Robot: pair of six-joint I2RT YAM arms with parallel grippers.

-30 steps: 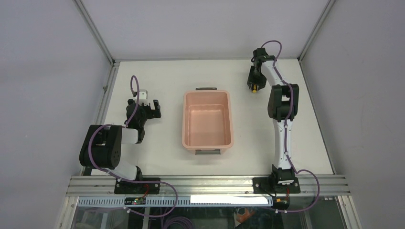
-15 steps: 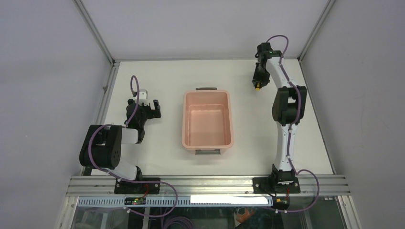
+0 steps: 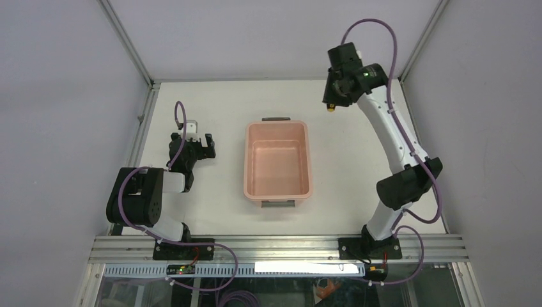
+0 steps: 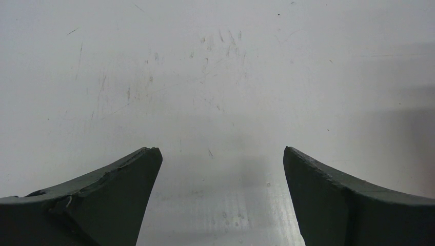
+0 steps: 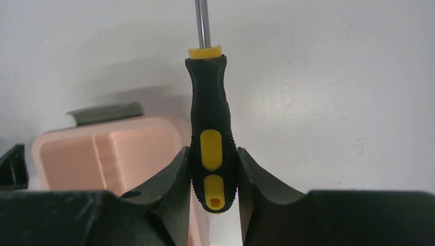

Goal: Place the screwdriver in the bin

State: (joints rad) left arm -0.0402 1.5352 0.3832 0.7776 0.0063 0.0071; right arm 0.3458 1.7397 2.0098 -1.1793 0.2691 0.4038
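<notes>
The screwdriver (image 5: 210, 120) hangs beyond the bin's empty bottom, so the right gripper should move back and to the left in the top view, over the bin's empty bottom, and then release the screwdriver.
My right gripper (image 5: 213, 154) is shut on the black-and-yellow handle of the screwdriver (image 5: 210, 120), whose thin metal shaft points away from the wrist. In the top view this gripper (image 3: 332, 102) hangs in the air at the back, right of the bin's far end, with the yellow handle end (image 3: 330, 109) showing. The salmon-pink bin (image 3: 277, 161) stands mid-table with nothing visible inside; it shows low left in the right wrist view (image 5: 110, 156). My left gripper (image 3: 199, 146) is open and empty over bare table left of the bin, jaws wide apart in its wrist view (image 4: 220, 154).
The white table (image 3: 345, 166) is walled by grey panels at the back and both sides. An aluminium rail (image 3: 275, 246) carrying both arm bases runs along the near edge. The bin's dark grey handles (image 3: 276, 119) stick out at its far and near ends.
My right arm has stretched up and lifted the screwdriver higher, shifting it slightly left toward the bin's far end. The left arm and the bin have not moved.
</notes>
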